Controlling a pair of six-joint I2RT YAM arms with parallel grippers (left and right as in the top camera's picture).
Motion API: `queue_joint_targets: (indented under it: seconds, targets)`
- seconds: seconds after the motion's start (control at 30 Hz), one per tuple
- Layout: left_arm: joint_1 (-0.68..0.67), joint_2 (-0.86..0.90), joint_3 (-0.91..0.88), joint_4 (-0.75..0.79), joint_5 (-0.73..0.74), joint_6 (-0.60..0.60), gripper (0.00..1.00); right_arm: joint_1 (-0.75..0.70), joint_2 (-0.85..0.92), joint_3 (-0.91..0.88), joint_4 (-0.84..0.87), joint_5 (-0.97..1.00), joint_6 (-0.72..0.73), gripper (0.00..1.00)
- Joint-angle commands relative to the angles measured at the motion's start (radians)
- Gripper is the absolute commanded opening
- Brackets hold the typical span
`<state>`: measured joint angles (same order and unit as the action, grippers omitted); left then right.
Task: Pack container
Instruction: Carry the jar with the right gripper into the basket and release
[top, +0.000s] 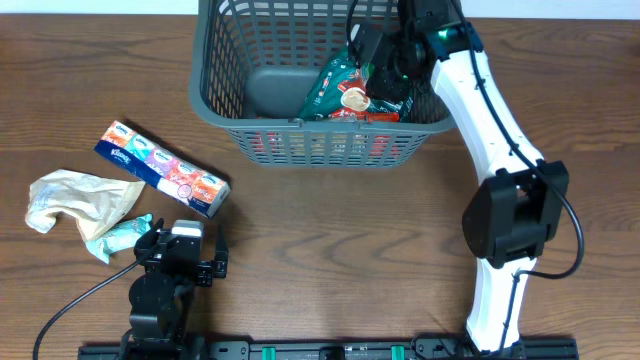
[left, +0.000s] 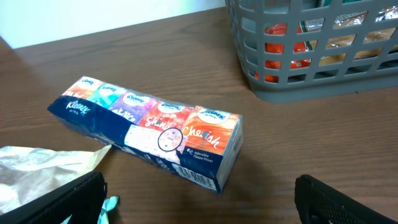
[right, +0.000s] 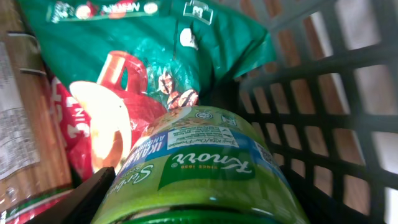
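Observation:
The Knorr jar will be released after my right gripper lowers slightly beside the green coffee bag (right: 143, 43).
The container (top: 215, 105), a dark grey lattice basket, stands at the back of the table. My right gripper (top: 392, 72) reaches down inside its right end. In the right wrist view this gripper (right: 199, 208) is shut on a green Knorr jar (right: 199, 158), which lies close to the basket wall (right: 323, 112). A green coffee bag (right: 143, 43) and a red packet (right: 68, 124) lie under and beside the jar. My left gripper (top: 185, 250) rests low near the front edge, open (left: 202, 202) and holding nothing.
A Kleenex tissue multipack (top: 163, 169) (left: 152, 127) lies diagonally just ahead of the left gripper. A crumpled beige bag (top: 75, 198) and a teal packet (top: 125, 233) lie to its left. The basket's front wall (left: 311, 68) shows red packets through the slots.

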<state>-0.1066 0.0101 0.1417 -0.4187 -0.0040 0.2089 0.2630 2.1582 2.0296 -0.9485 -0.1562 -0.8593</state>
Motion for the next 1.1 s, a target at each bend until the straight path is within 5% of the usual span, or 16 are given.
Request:
queue_joint_targets:
  seconds: [0.0,0.17,0.33,0.47,0.63,0.8,0.9,1.07]
  targets:
    - [-0.003,-0.006,-0.018,-0.003,-0.004,-0.006,0.98,-0.009,0.032,0.016,0.002,-0.005,-0.006,0.01]
    - [-0.003,-0.006,-0.018,-0.003,-0.004,-0.006,0.98,-0.013,0.084,0.016,-0.002,-0.005,0.046,0.01]
    - [-0.003,-0.006,-0.018,-0.003,-0.004,-0.006,0.99,-0.013,0.102,0.016,-0.021,-0.005,0.063,0.19]
    - [-0.003,-0.006,-0.018,-0.003,-0.004,-0.006,0.98,-0.013,0.089,0.016,-0.022,-0.005,0.085,0.57]
    - [-0.003,-0.006,-0.018,-0.003,-0.004,-0.006,0.98,-0.013,0.047,0.018,-0.033,-0.005,0.148,0.85]
    - [-0.003,-0.006,-0.018,-0.003,-0.004,-0.006,0.98,-0.016,-0.031,0.020,0.002,0.032,0.169,0.90]
    - [-0.003,-0.006,-0.018,-0.003,-0.003,-0.006,0.98,-0.023,-0.087,0.020,0.090,0.217,0.342,0.99]
    - [-0.003,-0.006,-0.018,-0.003,-0.003,-0.006,0.99,-0.042,-0.166,0.020,0.145,0.346,0.423,0.99]
